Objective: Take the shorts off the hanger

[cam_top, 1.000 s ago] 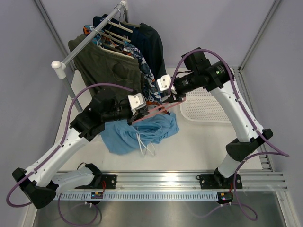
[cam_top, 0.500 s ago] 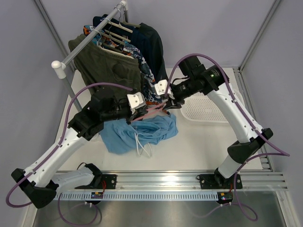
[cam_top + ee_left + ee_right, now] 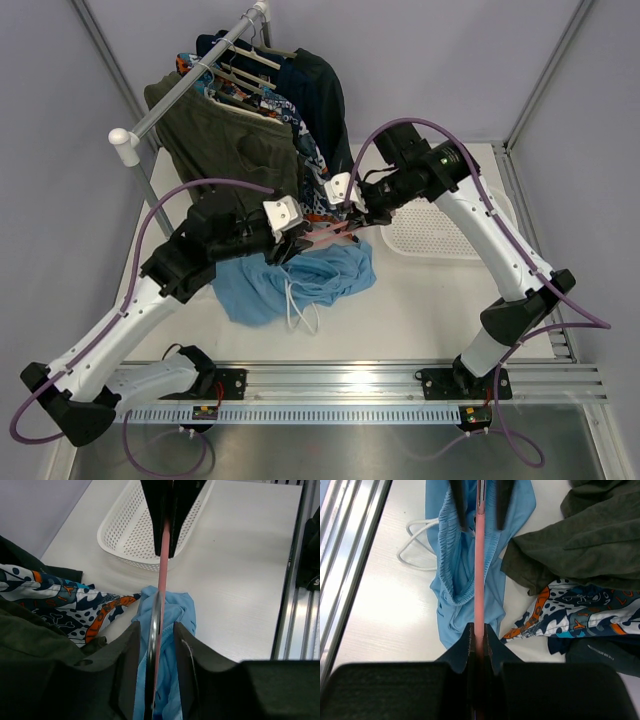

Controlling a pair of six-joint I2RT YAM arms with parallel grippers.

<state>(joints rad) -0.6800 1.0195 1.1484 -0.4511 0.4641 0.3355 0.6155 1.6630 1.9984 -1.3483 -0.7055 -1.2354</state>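
Note:
The clothes bar's bare near end (image 3: 155, 113) is above my right gripper and to its left in the top view, so I need to raise the gripper there next and release the hanger (image 3: 325, 235).
The light blue shorts (image 3: 290, 280) lie crumpled on the table, off the hanger, with a white drawstring (image 3: 300, 305) trailing forward. The pink hanger (image 3: 325, 235) is held just above them between both grippers. My right gripper (image 3: 352, 215) is shut on one end of the hanger (image 3: 479, 555); its jaws (image 3: 479, 630) pinch the pink bar. My left gripper (image 3: 293, 240) is open, and the hanger (image 3: 163, 555) and its metal hook run through the gap (image 3: 156, 630) without touching either finger. The shorts also show below in both wrist views (image 3: 175, 610) (image 3: 455, 570).
A clothes rail (image 3: 190, 85) at the back left carries olive, navy and patterned garments (image 3: 240, 140) that hang down close to both grippers. A white mesh basket (image 3: 440, 235) sits on the table at the right. An aluminium rail (image 3: 350, 385) runs along the near edge.
My right gripper has moved left and down with the hanger, closer to my left gripper. The left arm shifted slightly left. The shorts stay on the table.

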